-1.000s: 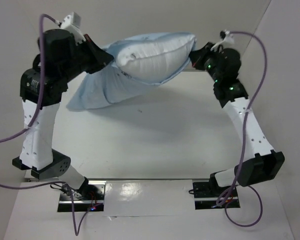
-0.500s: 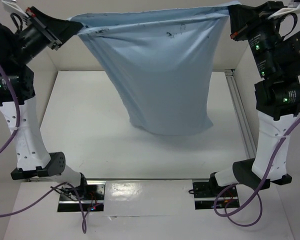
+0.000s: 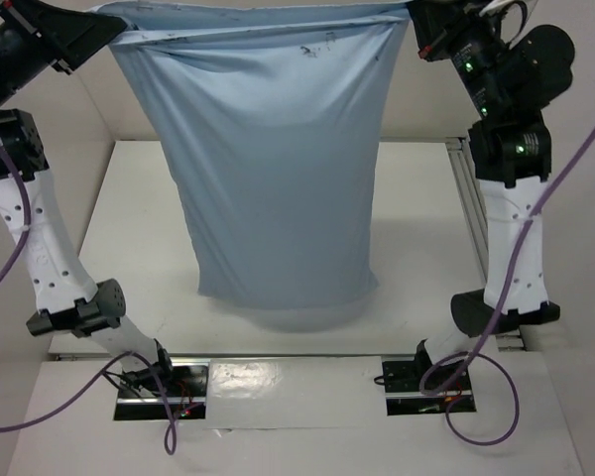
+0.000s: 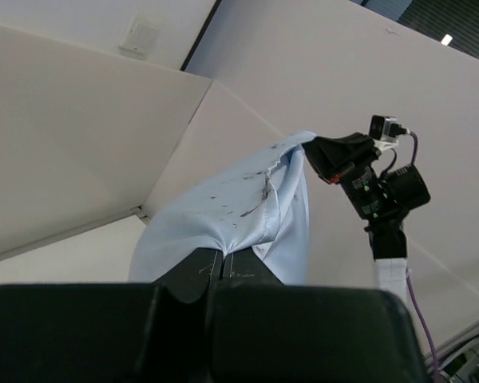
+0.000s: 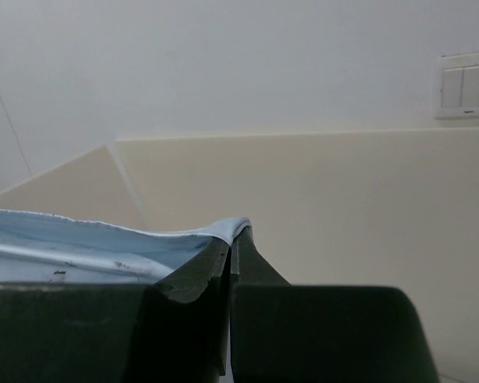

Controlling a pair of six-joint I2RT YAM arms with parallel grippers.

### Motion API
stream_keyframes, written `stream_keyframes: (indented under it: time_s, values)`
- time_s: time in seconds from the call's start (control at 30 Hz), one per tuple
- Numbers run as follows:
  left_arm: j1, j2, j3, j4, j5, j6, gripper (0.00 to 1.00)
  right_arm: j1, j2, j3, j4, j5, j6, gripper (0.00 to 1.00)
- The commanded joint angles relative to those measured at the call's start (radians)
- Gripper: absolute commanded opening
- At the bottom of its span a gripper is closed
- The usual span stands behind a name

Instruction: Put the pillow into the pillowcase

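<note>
My left gripper dips down toward the white table below it next and releases its pillowcase corner, since my right gripper holds the opposite corner.
The pale blue pillowcase (image 3: 278, 178) hangs as a long sack over the table, its top edge stretched taut between my two raised grippers. My left gripper (image 3: 114, 35) is shut on the top left corner, and my right gripper (image 3: 409, 18) is shut on the top right corner. The sack's bottom end is rounded and full just above the table's near edge. No white pillow shows; it is hidden. In the left wrist view the left gripper (image 4: 221, 255) pinches the pillowcase (image 4: 231, 207). The right wrist view shows the right gripper (image 5: 230, 239) clamping the pillowcase (image 5: 88, 243) hem.
The white table (image 3: 129, 228) lies under the hanging cloth, with beige walls at the back and sides. A metal rail (image 3: 466, 198) runs along the table's right side. Purple cables loop from both arms near their bases.
A second ago the white pillow stuck out of the case, held level at the back. Both arms have since lifted; the case now hangs straight down and the pillow no longer shows.
</note>
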State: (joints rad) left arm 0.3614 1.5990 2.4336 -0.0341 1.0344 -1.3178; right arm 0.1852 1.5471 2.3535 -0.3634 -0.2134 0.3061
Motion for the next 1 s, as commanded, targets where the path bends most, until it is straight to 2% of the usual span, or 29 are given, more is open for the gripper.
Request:
stream_keyframes:
  time_s: [0.0, 0.07, 0.13, 0.3, 0.47, 0.57, 0.67, 0.7, 0.77, 0.8, 0.87, 0.9, 0.97]
  values:
    - [0.046, 0.16, 0.121, 0.144, -0.004, -0.11, 0.0, -0.027, 0.114, 0.074, 0.269, 0.028, 0.069, 0.0]
    - [0.072, 0.214, 0.136, 0.225, 0.033, -0.174, 0.0, -0.027, 0.186, 0.144, 0.316, -0.007, 0.115, 0.0]
    - [0.094, 0.239, 0.136, 0.284, 0.056, -0.219, 0.0, -0.036, 0.27, 0.153, 0.433, -0.032, 0.201, 0.0]
    - [0.154, 0.224, 0.157, 0.364, 0.087, -0.245, 0.0, -0.036, 0.389, 0.207, 0.671, -0.063, 0.341, 0.0]
    - [0.174, 0.155, 0.136, 0.373, 0.096, -0.245, 0.0, -0.036, 0.372, 0.179, 0.728, -0.086, 0.378, 0.0]
    - [0.174, 0.096, 0.081, 0.396, 0.105, -0.233, 0.0, -0.065, 0.309, 0.061, 0.739, -0.107, 0.392, 0.0]
    - [0.174, 0.023, 0.001, 0.425, 0.115, -0.242, 0.0, -0.104, 0.22, -0.146, 0.736, -0.142, 0.401, 0.0]
    - [0.174, -0.008, -0.04, 0.454, 0.131, -0.253, 0.0, -0.124, 0.15, -0.309, 0.747, -0.155, 0.401, 0.0]
    - [0.174, -0.097, -0.12, 0.482, 0.17, -0.253, 0.0, -0.144, 0.07, -0.489, 0.785, -0.165, 0.401, 0.0]
    - [0.154, -0.097, -0.102, 0.411, 0.188, -0.229, 0.0, -0.157, 0.036, -0.637, 0.785, -0.165, 0.401, 0.0]
    - [0.079, -0.108, -0.076, 0.331, 0.202, -0.131, 0.0, -0.213, -0.048, -0.758, 0.735, -0.196, 0.392, 0.0]
    - [0.053, -0.108, -0.067, 0.235, 0.202, -0.094, 0.0, -0.23, -0.088, -0.854, 0.703, -0.222, 0.377, 0.0]
    - [0.053, -0.117, -0.053, 0.171, 0.188, -0.016, 0.0, -0.269, -0.122, -0.939, 0.609, -0.251, 0.363, 0.0]
